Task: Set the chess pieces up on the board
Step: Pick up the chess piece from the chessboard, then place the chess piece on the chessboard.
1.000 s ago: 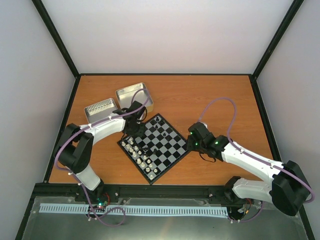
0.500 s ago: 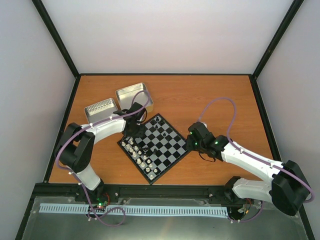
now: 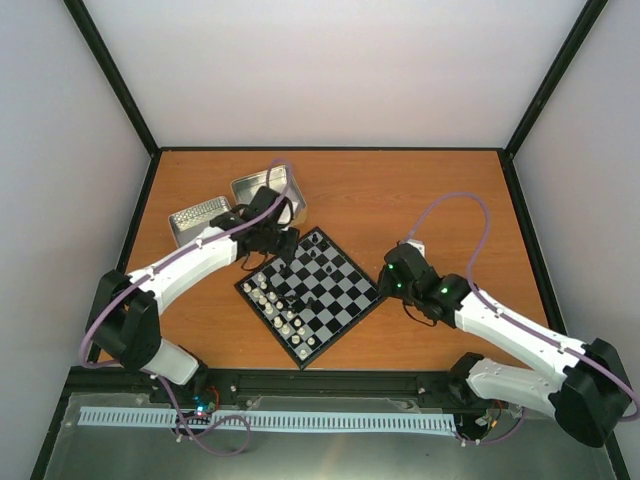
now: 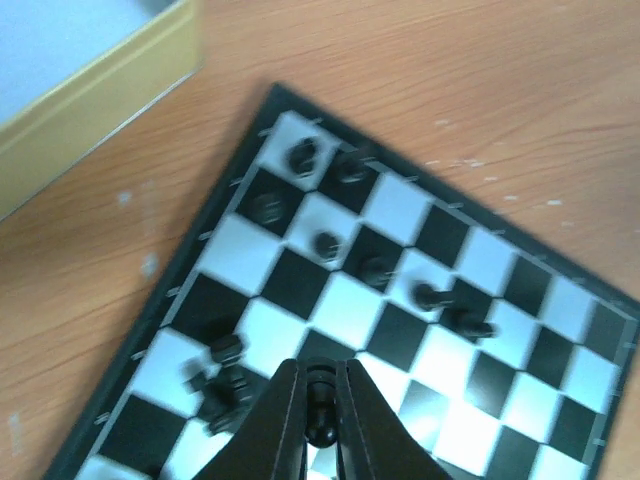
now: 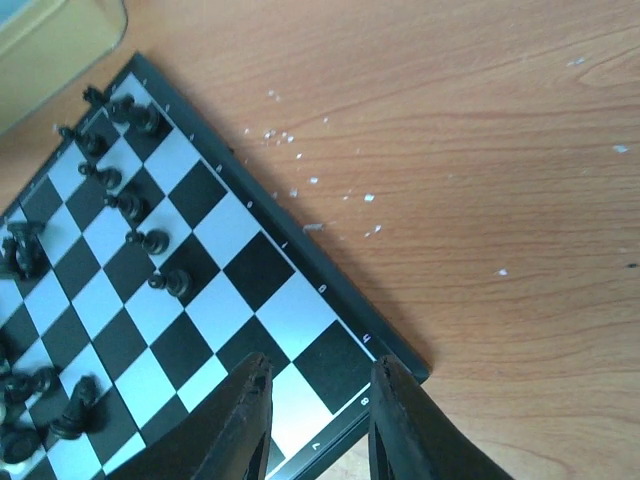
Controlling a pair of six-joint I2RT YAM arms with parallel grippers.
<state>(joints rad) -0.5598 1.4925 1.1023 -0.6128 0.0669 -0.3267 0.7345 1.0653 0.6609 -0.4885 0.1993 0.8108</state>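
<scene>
My left gripper swings over the empty light square below and to its right in the top view next, lowers and releases, continuing the pawn row.
The board (image 3: 345,300) lies turned like a diamond at the table's middle. Cream pieces (image 3: 272,303) line its near-left edge. Black pieces (image 3: 318,247) stand scattered on its far part, some lying over. My left gripper (image 3: 284,252) hangs over the board's far-left part, shut on a black pawn (image 4: 322,412) held between its fingers above the squares. Loose black pieces (image 4: 226,380) lie just left of it. My right gripper (image 5: 318,425) is open and empty over the board's right corner (image 5: 395,350), jaws spread about one square apart.
Two silver tins stand at the back left: one with a dimpled base (image 3: 198,217) and one plain (image 3: 262,187), its yellowish wall in the left wrist view (image 4: 90,110). Bare wooden table (image 3: 420,200) lies right of and behind the board.
My left arm has stretched forward and right, carrying its gripper farther over the board's far-left part. My right gripper has shifted slightly right.
</scene>
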